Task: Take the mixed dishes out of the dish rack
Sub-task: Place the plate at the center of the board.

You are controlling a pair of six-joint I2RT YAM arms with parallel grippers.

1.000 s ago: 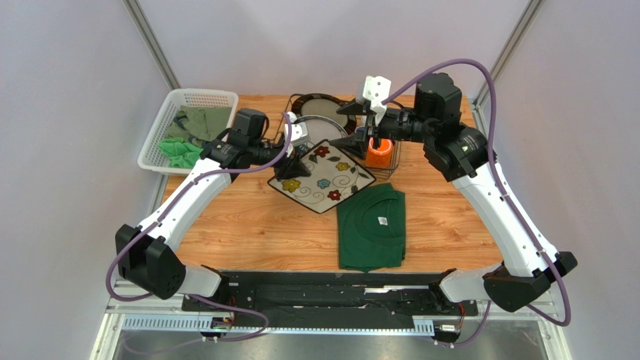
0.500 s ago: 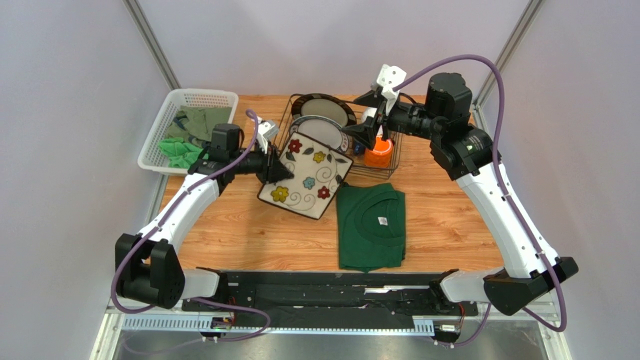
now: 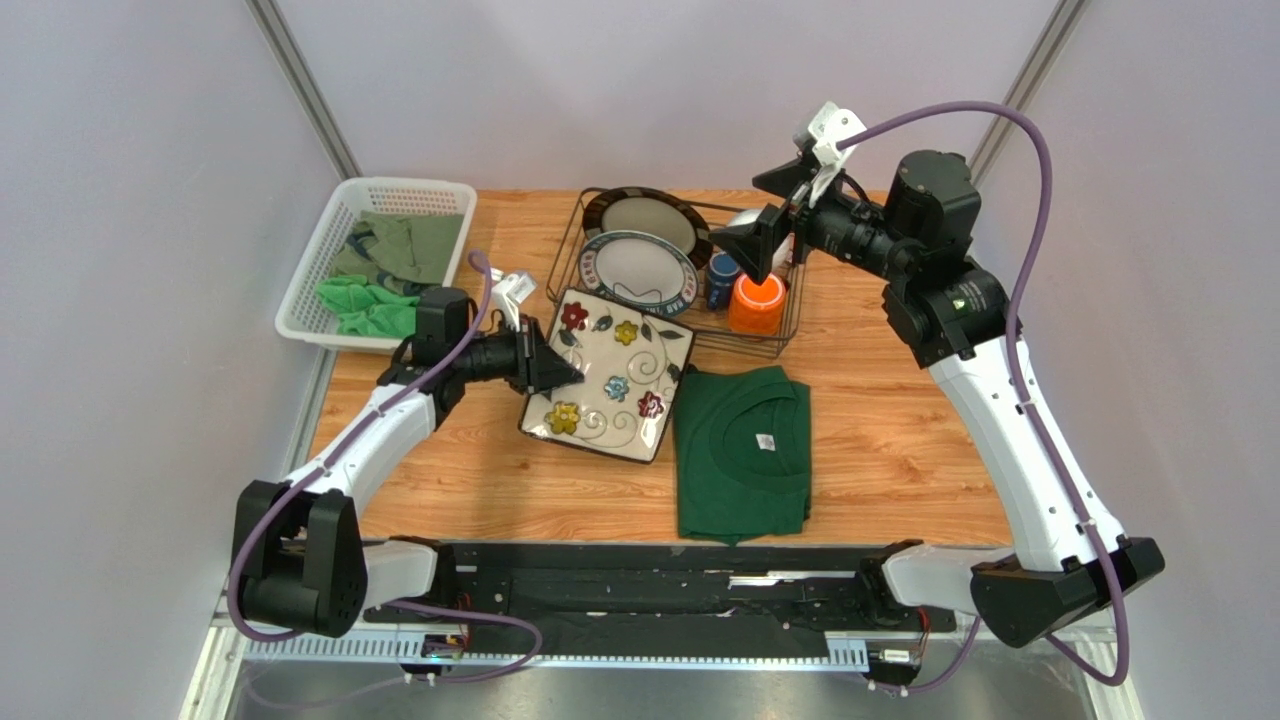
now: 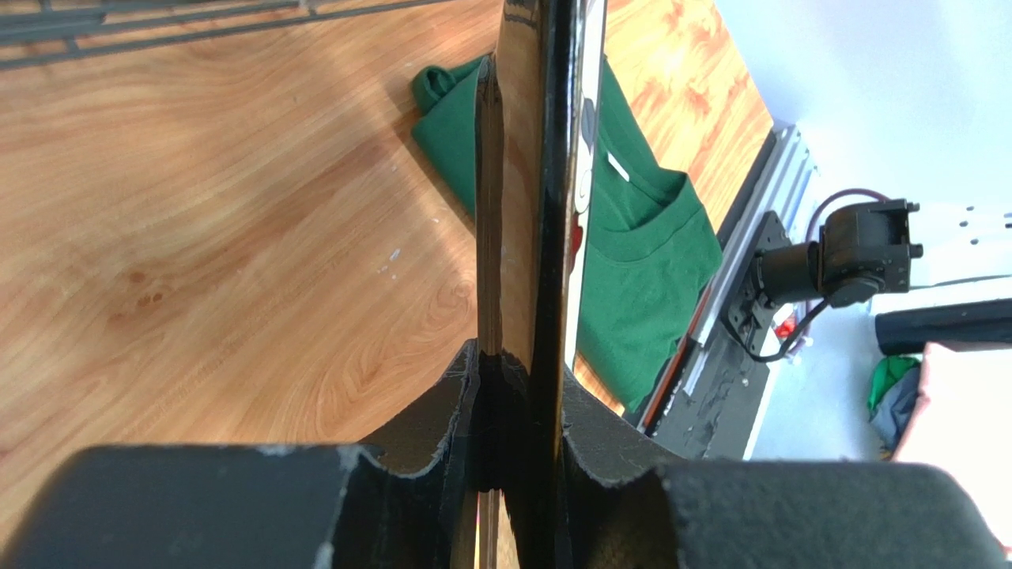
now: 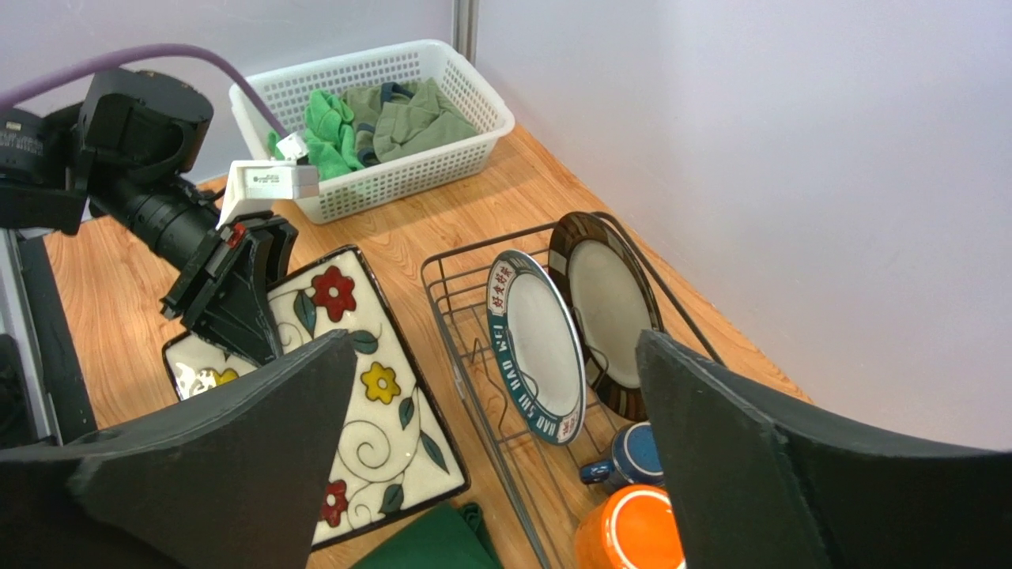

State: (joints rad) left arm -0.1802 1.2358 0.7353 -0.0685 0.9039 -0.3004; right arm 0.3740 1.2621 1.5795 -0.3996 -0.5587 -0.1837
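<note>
My left gripper moves down and releases the plate on the bare wood (image 3: 598, 476) (image 4: 416, 299) beside the shirt next, since that spot lies right below the plate.
My left gripper (image 3: 544, 360) is shut on the left edge of the square flower-patterned plate (image 3: 612, 378), which it holds tilted in front of the dish rack (image 3: 568, 252). The left wrist view shows that plate (image 4: 542, 178) edge-on between the fingers (image 4: 416, 415). Two round plates (image 3: 649, 219) (image 3: 640, 273) stand in the rack's wire dividers. At its right end sit a dark blue mug (image 3: 723, 281) and an orange mug (image 3: 757, 306). My right gripper (image 3: 766, 210) hangs open above the mugs, holding nothing. Between its wide fingers (image 5: 238, 462) the right wrist view shows the plates (image 5: 541, 344), blue mug (image 5: 636, 456) and orange mug (image 5: 630, 534).
A folded dark green shirt (image 3: 741, 450) lies on the wooden table right of the held plate, its collar next to the plate's edge. A white perforated basket (image 3: 334, 225) of green cloths stands at the back left. Grey walls close in behind and beside the table.
The left arm has drawn the square plate down-left, away from the rack. The right gripper has moved back and to the right, away from the square plate, and stayed wide open.
</note>
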